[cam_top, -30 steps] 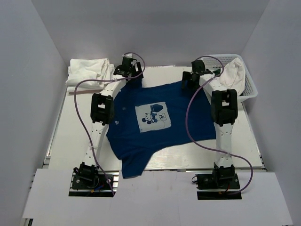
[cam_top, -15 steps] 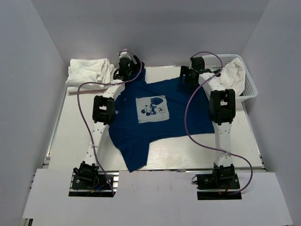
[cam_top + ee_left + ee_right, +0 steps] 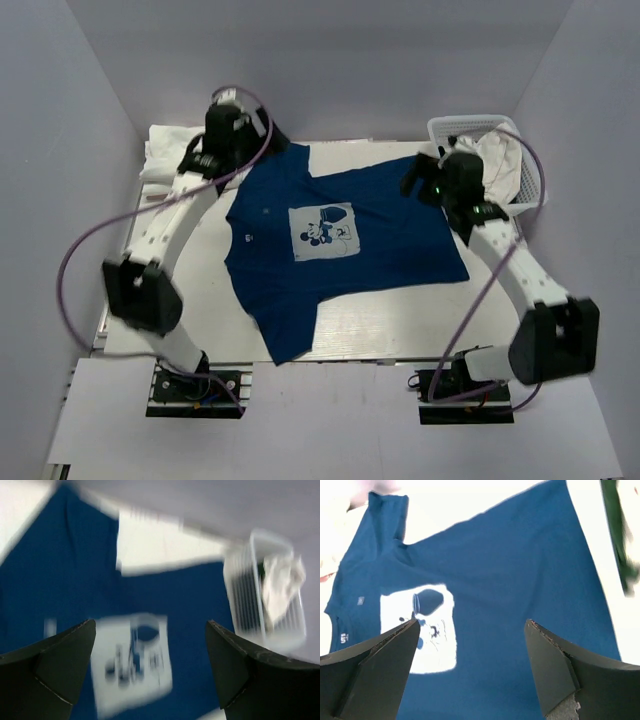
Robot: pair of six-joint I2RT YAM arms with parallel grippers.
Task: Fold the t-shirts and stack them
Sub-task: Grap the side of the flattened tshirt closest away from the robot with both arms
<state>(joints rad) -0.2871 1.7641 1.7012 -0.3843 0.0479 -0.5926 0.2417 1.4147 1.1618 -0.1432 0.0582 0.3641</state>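
I need to move my left gripper back past the print next and down onto the end of the near sleeve, because that sleeve sticks out from the shirt (image 3: pixel 50 580) toward my base.
The dark navy t-shirt (image 3: pixel 350 240) lies spread on the table, its pale square cartoon print (image 3: pixel 323 231) facing up. My left gripper (image 3: pixel 238 148) hovers above the shirt's far left corner, open and empty. My right gripper (image 3: pixel 422 180) hovers above its far right edge, open and empty. The left wrist view is blurred; it shows the shirt (image 3: pixel 50 580) and print (image 3: pixel 131 666) below the open gripper (image 3: pixel 150 625). The right wrist view shows the shirt (image 3: pixel 520 575) and print (image 3: pixel 420 630) below the open gripper (image 3: pixel 472 622). One white t-shirt (image 3: pixel 165 158) lies at the back left, another (image 3: pixel 498 158) in the basket.
The white lattice basket (image 3: pixel 532 195) stands at the back right corner; it also shows in the left wrist view (image 3: pixel 245 600). Purple cables loop off both arms. Grey walls close in the table on three sides.
Both grippers have let go of the navy shirt's far edge and risen. Both arms have swung outward. The shirt lies where it was half a second ago.
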